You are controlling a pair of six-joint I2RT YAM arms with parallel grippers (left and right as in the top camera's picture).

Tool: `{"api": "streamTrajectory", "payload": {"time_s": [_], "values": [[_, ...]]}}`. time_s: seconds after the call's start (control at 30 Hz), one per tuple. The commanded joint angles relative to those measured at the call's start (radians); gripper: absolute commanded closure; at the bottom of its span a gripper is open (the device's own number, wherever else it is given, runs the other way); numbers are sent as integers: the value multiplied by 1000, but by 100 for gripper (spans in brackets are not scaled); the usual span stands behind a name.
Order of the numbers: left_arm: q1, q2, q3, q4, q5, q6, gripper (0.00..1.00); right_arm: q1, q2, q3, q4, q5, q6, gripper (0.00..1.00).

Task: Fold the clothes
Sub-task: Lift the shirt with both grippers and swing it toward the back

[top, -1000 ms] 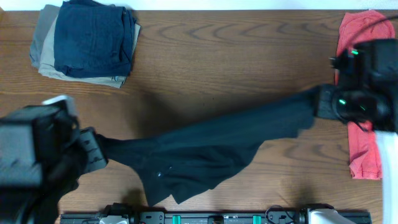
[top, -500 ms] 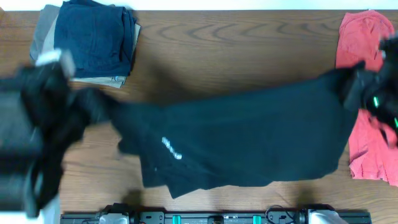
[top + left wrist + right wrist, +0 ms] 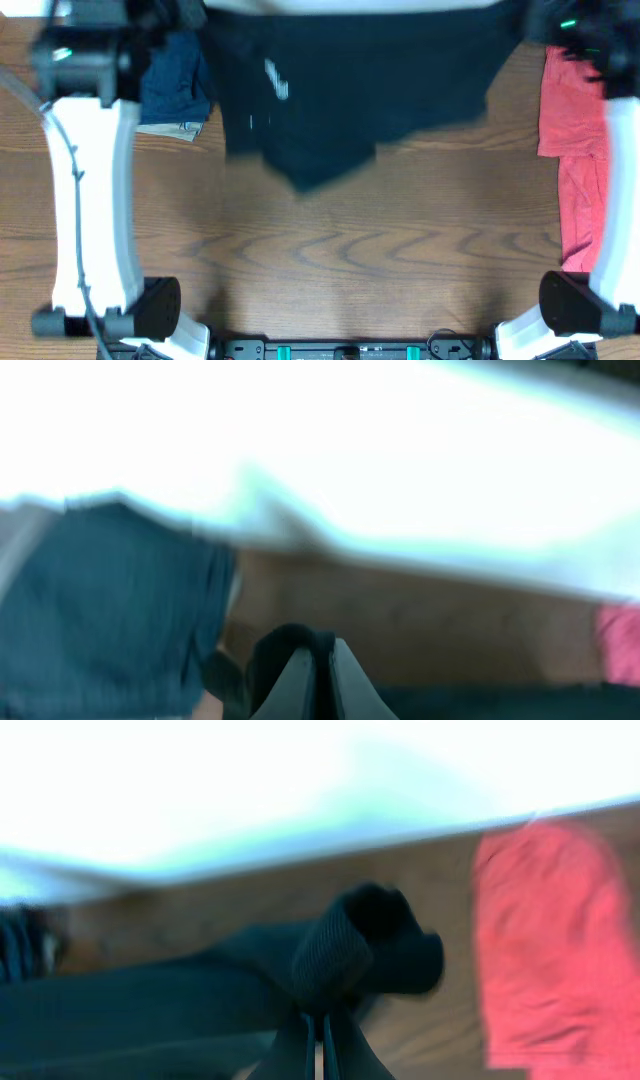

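Next, my right gripper moves back and down to release the held end. Clear tabletop with room to spread the black garment [image 3: 350, 90] lies below and back from it.
The black garment [image 3: 350, 90] hangs stretched across the far side of the table, its lower edge drooping to a point. A small white text mark [image 3: 276, 78] shows on it. My left gripper [image 3: 185, 15] holds its left end at the top left. In the left wrist view the left gripper [image 3: 322, 670] is shut on a black fold [image 3: 285, 650]. My right gripper [image 3: 540, 25] holds the right end at the top right. In the right wrist view the right gripper [image 3: 322, 1030] is shut on a bunched black fold [image 3: 350, 945].
Folded navy and khaki pieces [image 3: 172, 90] lie at the far left, partly behind the left arm [image 3: 90, 180]. A coral-red garment [image 3: 570, 130] lies along the right edge, also in the right wrist view [image 3: 550, 950]. The right arm [image 3: 615, 200] stands over it.
Both grippers have lifted and carried the black garment from the table's middle to the far side. It now hangs spread between them rather than lying on the wood.
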Motion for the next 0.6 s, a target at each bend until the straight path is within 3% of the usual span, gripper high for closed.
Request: {"api": "streamTrajectory", "payload": {"time_s": [0.0, 0.1, 0.27, 0.43, 0.57], "values": [[6, -89, 132, -20, 15, 39, 94, -77, -76, 162, -54, 44, -39, 99], [4, -92, 127, -100, 97, 40, 94, -117, -75, 177, -138, 44, -38, 99], [-12, -27, 22, -264, 100, 40, 94, -117, -36, 64, -267, 39, -11, 99], [-42, 104, -185, -351, 104, 39, 94, -91, -1, -230, -245, -2, 4, 99], [-74, 200, -377, -350, 104, 39, 94, -65, 2, -526, -129, -50, 3, 99]]}}
